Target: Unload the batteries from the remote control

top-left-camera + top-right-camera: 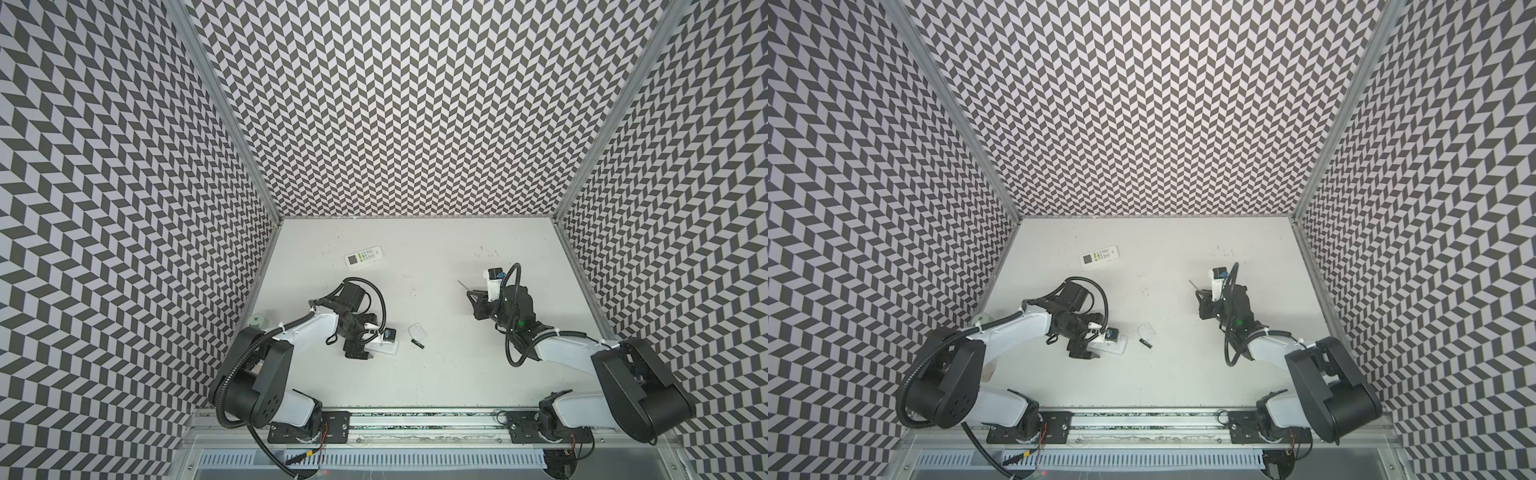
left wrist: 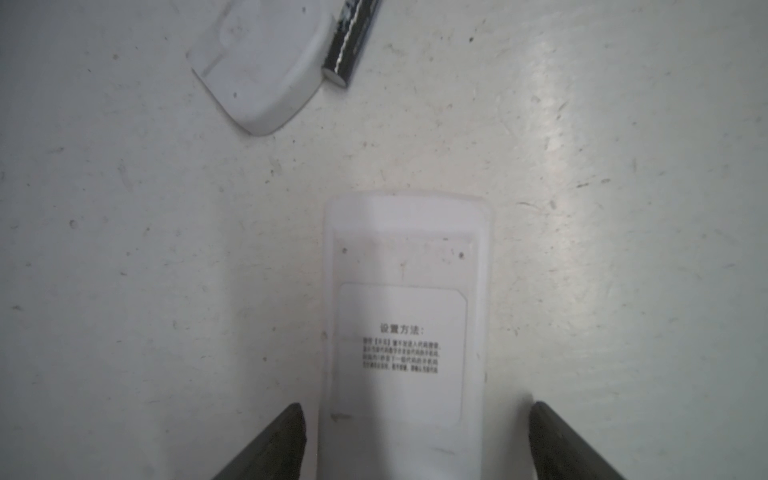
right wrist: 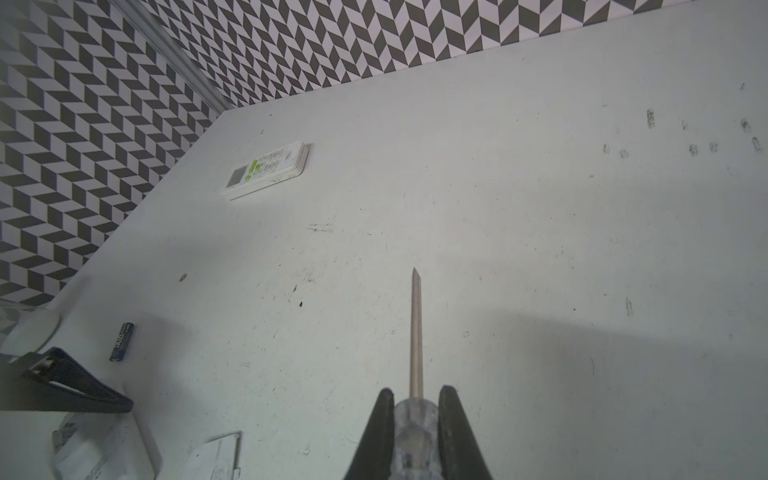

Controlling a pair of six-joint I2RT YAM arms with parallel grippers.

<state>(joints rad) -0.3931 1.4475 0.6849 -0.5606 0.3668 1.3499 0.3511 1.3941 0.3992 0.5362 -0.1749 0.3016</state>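
My right gripper holds the screwdriver and will next move down toward the tabletop below it, to release the screwdriver there. The bare tabletop short of the battery cover is clear of loose parts.
A white remote control lies face down on the table, its label up. My left gripper is open and straddles it, one fingertip near one edge, the other clear of it. The gripper hides the remote's end under it. The loose battery cover lies beyond it, with a black battery beside the cover. Both top views show this gripper over the remote. My right gripper is shut on a screwdriver held above the table on the right.
A second white remote lies face up near the back left wall. In the right wrist view a dark battery lies past my left gripper, near a clear round container at the table's left edge. Patterned walls close three sides.
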